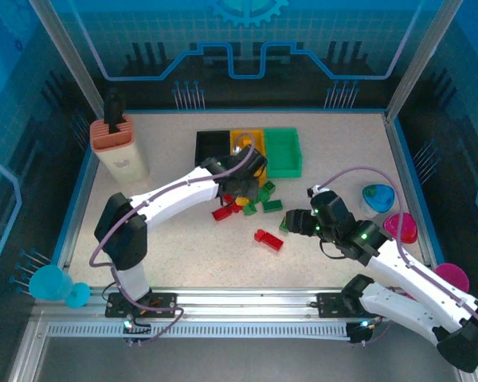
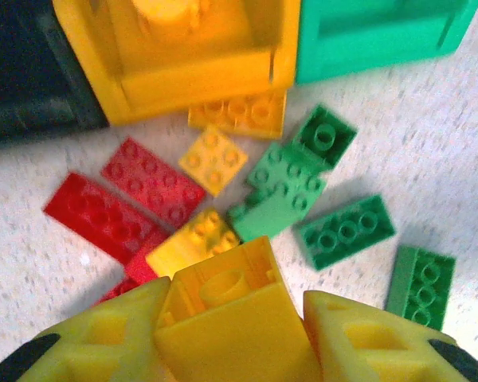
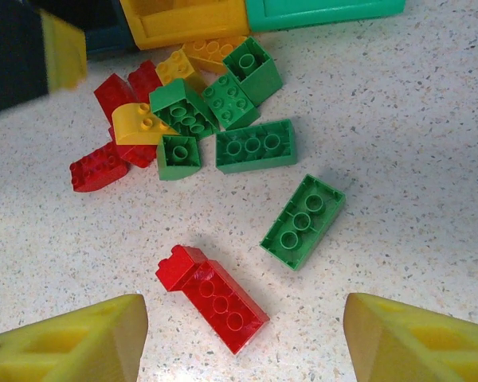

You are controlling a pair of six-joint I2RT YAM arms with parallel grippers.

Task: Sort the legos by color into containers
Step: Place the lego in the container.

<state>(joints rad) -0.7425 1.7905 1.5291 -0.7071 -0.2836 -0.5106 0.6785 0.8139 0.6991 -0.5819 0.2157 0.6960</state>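
The lego in my left gripper goes outward over the yellow bin's near rim to the bin's open inside next. The gripper then releases it there, since the colors match.
My left gripper is shut on a yellow lego, held hollow side up above the pile. It hangs just in front of the yellow bin. That bin stands between the black bin and the green bin. Below lie red, yellow and green legos. My right gripper is open over two red legos lying end to end, with a green lego just beyond. From above, the left gripper is near the bins and the right gripper near the two red legos.
A salmon-and-cream holder with a black tool stands at the back left. A blue cup and pink cups sit along the right side. Bare table lies in front of the pile and to the left.
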